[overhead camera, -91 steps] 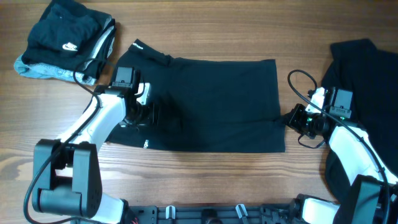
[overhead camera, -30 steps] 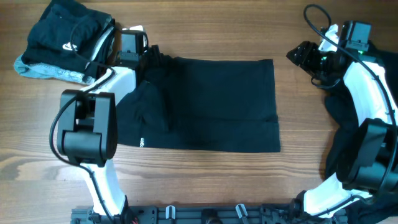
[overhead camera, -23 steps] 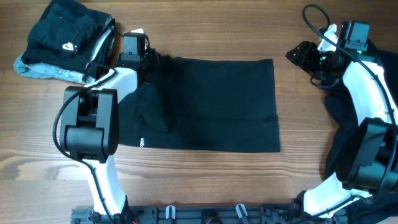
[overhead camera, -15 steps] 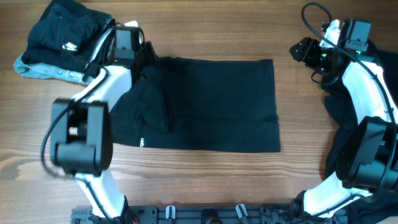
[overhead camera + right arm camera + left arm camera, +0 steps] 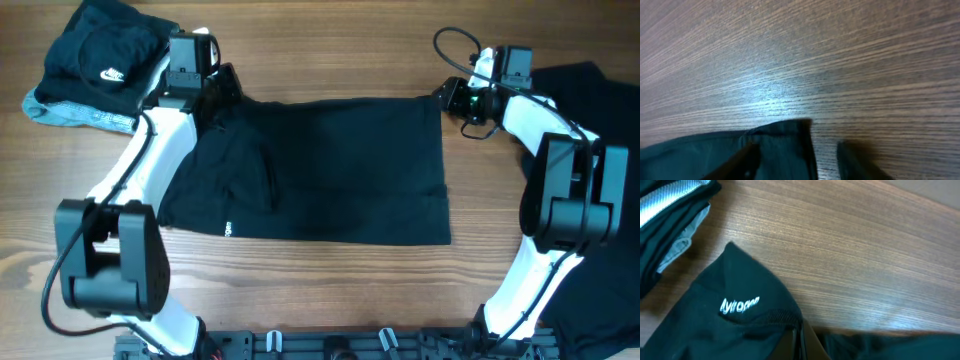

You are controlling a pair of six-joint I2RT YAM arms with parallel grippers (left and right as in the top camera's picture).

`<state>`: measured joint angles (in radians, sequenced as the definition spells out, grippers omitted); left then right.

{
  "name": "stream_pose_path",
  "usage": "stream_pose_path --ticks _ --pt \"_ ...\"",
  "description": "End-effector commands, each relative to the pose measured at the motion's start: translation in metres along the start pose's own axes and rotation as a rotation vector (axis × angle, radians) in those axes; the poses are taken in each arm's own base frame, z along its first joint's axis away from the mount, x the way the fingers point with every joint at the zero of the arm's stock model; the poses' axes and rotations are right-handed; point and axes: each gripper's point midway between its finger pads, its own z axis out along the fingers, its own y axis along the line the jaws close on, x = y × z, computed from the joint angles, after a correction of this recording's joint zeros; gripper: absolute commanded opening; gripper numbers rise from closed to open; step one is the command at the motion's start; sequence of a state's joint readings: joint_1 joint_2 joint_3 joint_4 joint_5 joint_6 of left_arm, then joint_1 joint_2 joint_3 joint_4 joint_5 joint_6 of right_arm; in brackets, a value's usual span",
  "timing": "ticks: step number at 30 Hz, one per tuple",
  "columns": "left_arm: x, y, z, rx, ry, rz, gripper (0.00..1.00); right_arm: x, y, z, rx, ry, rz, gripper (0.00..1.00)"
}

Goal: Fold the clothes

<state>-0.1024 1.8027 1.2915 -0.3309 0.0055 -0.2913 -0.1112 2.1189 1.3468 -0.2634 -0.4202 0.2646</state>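
Note:
The black garment's far side is still spread. I will next move my left gripper back over the garment's near part, which lies back from it, and release the garment's ribbed edge.
A black garment (image 5: 340, 170) of the clothes lies spread flat in the middle of the table. My left gripper (image 5: 222, 85) is at its top-left corner. In the left wrist view that gripper (image 5: 800, 330) is shut, with the hem beside a white lettered label (image 5: 740, 305) caught at its tips. My right gripper (image 5: 447, 100) is at the garment's top-right corner. In the right wrist view it (image 5: 797, 147) stands open with the fabric corner (image 5: 787, 137) lying between its two fingers.
A pile of clothes (image 5: 100, 50) with a white swoosh sits at the back left on a grey-blue piece (image 5: 65, 112). Another black garment (image 5: 615, 95) lies along the right edge. Bare wooden table (image 5: 330, 40) runs behind the spread garment.
My right arm has moved toward the back from partway down the garment's right side to its top-right corner, jaws now closing. My left gripper has shut at the top-left corner.

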Motion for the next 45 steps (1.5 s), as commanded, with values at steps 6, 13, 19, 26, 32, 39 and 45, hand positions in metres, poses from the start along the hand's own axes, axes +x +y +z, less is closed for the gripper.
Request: stream_pose_path --ticks 6,13,19,26,32,39,45 --pt "-0.002 0.001 -0.016 -0.001 0.005 -0.008 0.04 0.039 0.017 0.027 0.094 0.091 -0.007 0.41" --pt "0.005 0.004 -0.019 -0.015 0.034 -0.005 0.04 0.013 0.015 -0.003 0.096 0.021 0.031 0.04" --pt "-0.012 0.0 -0.054 -0.011 -0.025 -0.004 0.04 -0.009 0.047 -0.067 0.031 -0.043 0.004 0.05" --pt "-0.01 0.001 -0.055 -0.016 -0.017 -0.004 0.04 -0.002 0.029 -0.042 0.069 -0.023 0.004 0.7" --pt "-0.01 0.001 -0.055 -0.016 -0.017 -0.004 0.04 0.01 0.008 0.01 0.072 0.004 0.008 0.7" --pt "-0.01 0.001 -0.055 -0.015 -0.017 -0.004 0.04 0.044 0.011 0.034 0.147 0.09 0.001 0.49" --pt "-0.01 0.001 -0.055 -0.015 -0.017 -0.004 0.04 0.027 0.0 0.021 0.193 0.04 0.018 0.04"
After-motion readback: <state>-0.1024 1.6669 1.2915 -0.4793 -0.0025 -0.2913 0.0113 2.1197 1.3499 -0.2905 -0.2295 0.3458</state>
